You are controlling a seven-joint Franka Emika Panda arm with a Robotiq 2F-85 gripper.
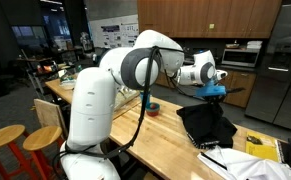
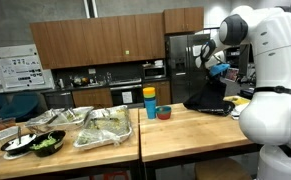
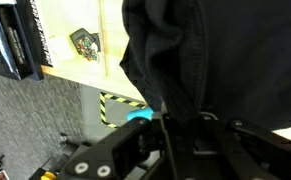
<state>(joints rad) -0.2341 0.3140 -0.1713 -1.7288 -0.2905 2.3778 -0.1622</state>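
I should carry my gripper's pinched cloth outward to the table's far edge next and release it, as its lower part already lies on the tabletop.
A black cloth garment (image 1: pixel 207 122) hangs from my gripper (image 1: pixel 214 92) down onto the wooden table (image 1: pixel 165 140), its lower part bunched on the tabletop. In an exterior view the same black garment (image 2: pixel 209 98) drapes below the gripper (image 2: pixel 217 68), at the table's far right. The wrist view is filled by the dark garment (image 3: pixel 205 55), which runs straight down between the black fingers (image 3: pixel 135 150); the gripper (image 3: pixel 185 125) is shut on a pinch of it. A blue part of the gripper shows above the grip.
A yellow-and-blue cup (image 2: pixel 150 101) and a red bowl (image 2: pixel 164 112) stand near the table's middle. Foil trays (image 2: pixel 105 125) and a plate of greens (image 2: pixel 35 143) sit further along. Papers and a yellow sheet (image 1: pixel 263 150) lie near the cloth. Two stools (image 1: pixel 20 145) stand beside the table.
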